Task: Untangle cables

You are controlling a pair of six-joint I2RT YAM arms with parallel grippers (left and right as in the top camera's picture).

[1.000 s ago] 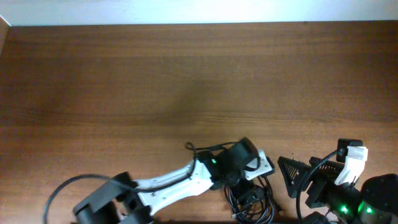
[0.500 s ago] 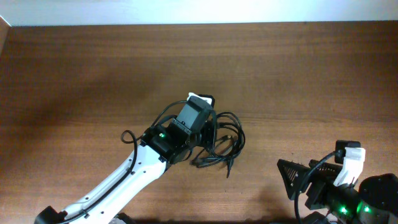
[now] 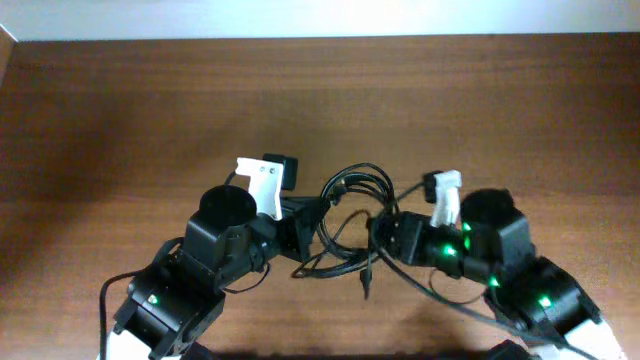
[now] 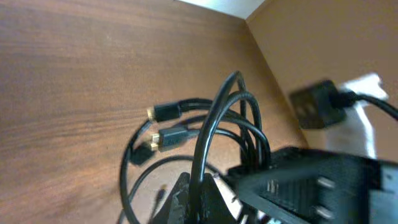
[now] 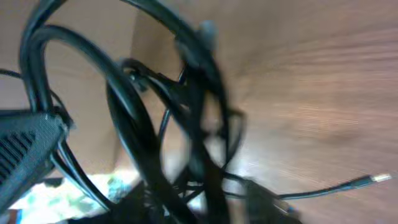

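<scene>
The cable in my left gripper goes over the tabletop to the left in the overhead view next for release, since cable loops bunch against my right gripper.
A tangle of black cables (image 3: 352,198) hangs in loops above the wooden table a little in front of its middle. My left gripper (image 3: 305,224) reaches in from the left, shut on one black cable (image 4: 208,134) that rises between its fingers (image 4: 202,200). Two gold-tipped plugs (image 4: 163,112) hang above the wood beyond it. My right gripper (image 3: 385,238) meets the tangle from the right. Thick cable loops (image 5: 134,124) cross between its jaws (image 5: 199,199), but blur hides how far they are closed. A thin loose end with a plug (image 5: 373,179) trails off to the right.
The brown wooden table (image 3: 150,110) stretches bare to the far edge at the white wall (image 3: 320,38). Both arm bodies fill the front corners, the left one (image 3: 180,290) and the right one (image 3: 530,290). One plug end (image 3: 366,282) pokes toward the front.
My left gripper shut on the tangle at the front edge and carried it toward the middle. The right arm swung in from the front right corner to the tangle, its jaws narrowing.
</scene>
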